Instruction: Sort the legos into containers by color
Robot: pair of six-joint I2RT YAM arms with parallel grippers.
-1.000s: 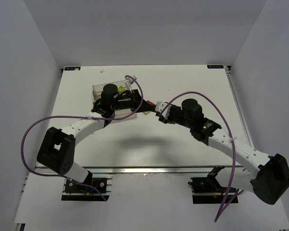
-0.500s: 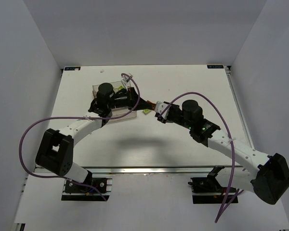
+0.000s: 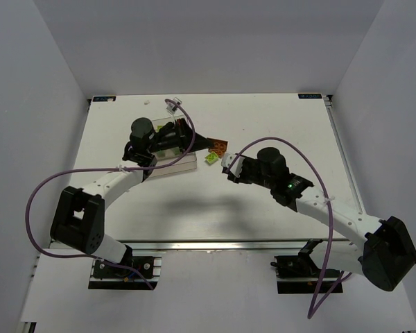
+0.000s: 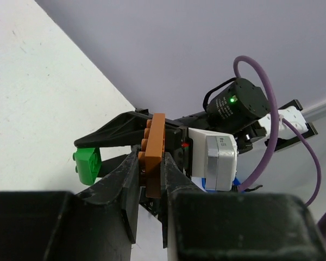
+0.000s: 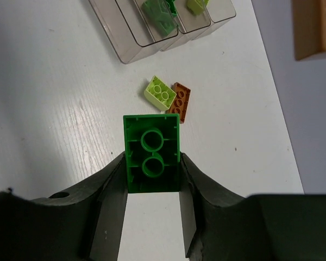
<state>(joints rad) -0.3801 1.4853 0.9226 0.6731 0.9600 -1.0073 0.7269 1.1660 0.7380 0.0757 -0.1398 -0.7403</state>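
Note:
I need to swing my left gripper left in the top view next, then tip down to release the orange brick over the near clear bin [image 3: 173,166], since it's empty.
My left gripper [image 4: 152,159] is shut on an orange brick [image 4: 155,136], held edge-on in the air. In the top view it [image 3: 211,143] reaches right from over the clear bins [image 3: 179,165]. My right gripper [image 5: 152,160] is shut on a dark green brick [image 5: 152,142], underside up, above the table. That brick also shows in the left wrist view [image 4: 87,166]. A lime brick [image 5: 162,92] and another orange brick [image 5: 180,101] lie touching on the table just beyond it. The bins [image 5: 131,43] hold green and lime bricks.
The right arm's wrist [image 4: 236,103] with its purple cable [image 4: 271,147] hangs close in front of my left gripper. The two grippers are close together right of the bins. The lime brick [image 3: 211,159] lies between them. Grey walls enclose the white table [image 3: 277,118].
My left wrist has shifted left and back while its fingers stayed out to the right of the bins with the orange brick. My right gripper has drawn slightly nearer, still holding the green brick.

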